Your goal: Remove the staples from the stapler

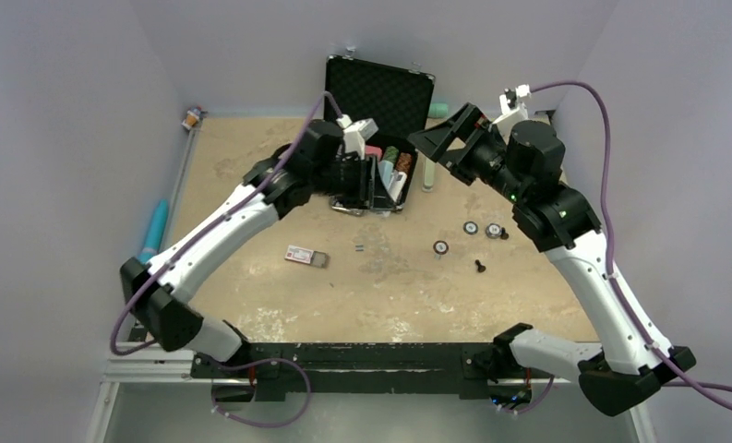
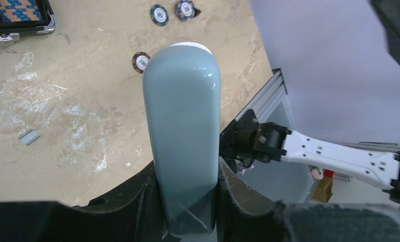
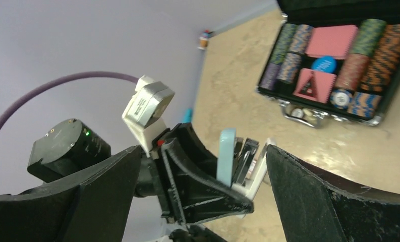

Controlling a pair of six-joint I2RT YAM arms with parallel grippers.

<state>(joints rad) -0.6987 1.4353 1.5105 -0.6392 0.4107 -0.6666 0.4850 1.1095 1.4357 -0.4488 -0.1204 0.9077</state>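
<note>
My left gripper shifts the stapler toward the loose chips next and lowers it onto the table beside the chip case, since that spot on the table is free.
My left gripper (image 1: 364, 173) is shut on the stapler (image 1: 378, 189) and holds it upright above the table, in front of the chip case. In the left wrist view its blue-grey body (image 2: 182, 121) sits clamped between both jaws of that gripper (image 2: 187, 174). The right wrist view shows the stapler (image 3: 227, 154) hinged apart, with the blue top, black magazine and white base (image 3: 261, 164) fanned out. My right gripper (image 1: 440, 146) stands wide open just right of it, and its fingers (image 3: 319, 201) touch nothing. A short silver strip of staples (image 1: 360, 246) (image 2: 29, 137) lies on the table.
An open black chip case (image 1: 380, 92) (image 3: 319, 110) stands at the back. A small red-and-white box (image 1: 305, 256) lies near the staples. Three loose chips (image 1: 440, 246) (image 1: 471, 228) (image 1: 496, 231) and two small black parts (image 1: 480, 266) lie to the right. A teal object (image 1: 154, 231) lies at the left edge.
</note>
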